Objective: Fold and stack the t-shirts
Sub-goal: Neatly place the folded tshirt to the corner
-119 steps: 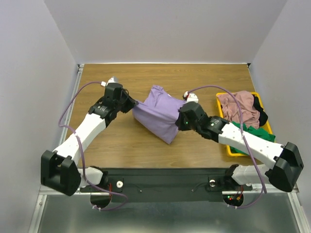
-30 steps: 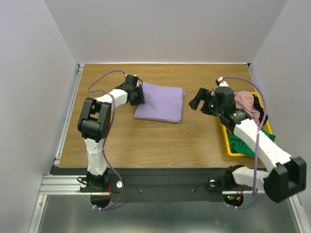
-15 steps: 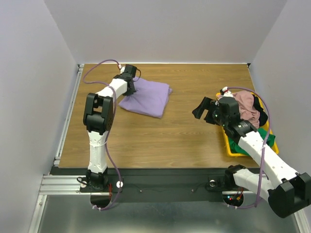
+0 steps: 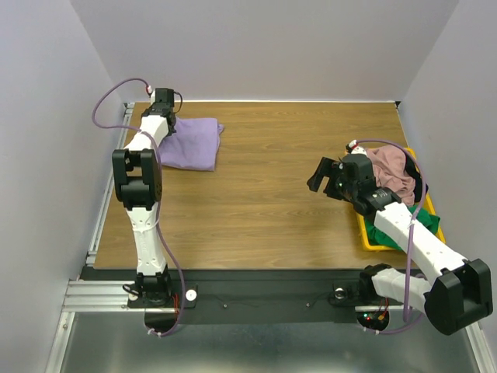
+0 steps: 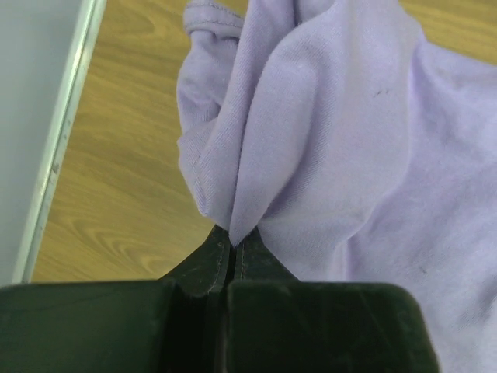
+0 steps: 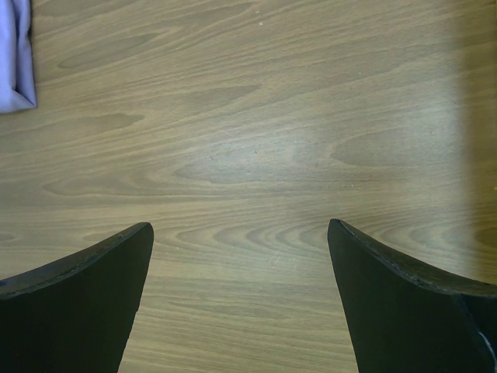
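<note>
My left gripper drags the lavender t-shirt to the left in the top view next, past bare wood, to the metal bar [image 5: 64, 116] and releases the t-shirt there.
The folded lavender t-shirt [image 4: 192, 143] lies at the table's far left corner. My left gripper [image 4: 168, 124] is shut on its left edge; in the left wrist view a fold of the lavender t-shirt [image 5: 326, 140] is pinched between the fingertips of the left gripper [image 5: 233, 247]. A dusty pink t-shirt [image 4: 388, 169], a dark one [image 4: 419, 186] and a bright green one [image 4: 392, 231] lie heaped in the yellow tray [image 4: 363, 228] at the right. My right gripper [image 4: 324, 175] hangs open over bare wood left of the tray, nothing between its fingers [image 6: 85, 287].
A metal rail [image 4: 115, 159] runs along the table's left edge, close to the lavender shirt. The wooden tabletop [image 4: 272, 179] stretches between the two arms. Grey walls enclose the table on three sides.
My left gripper closed on the lavender shirt and dragged it from mid-table to the far left corner. The right gripper drew back a little toward the tray, after opening.
</note>
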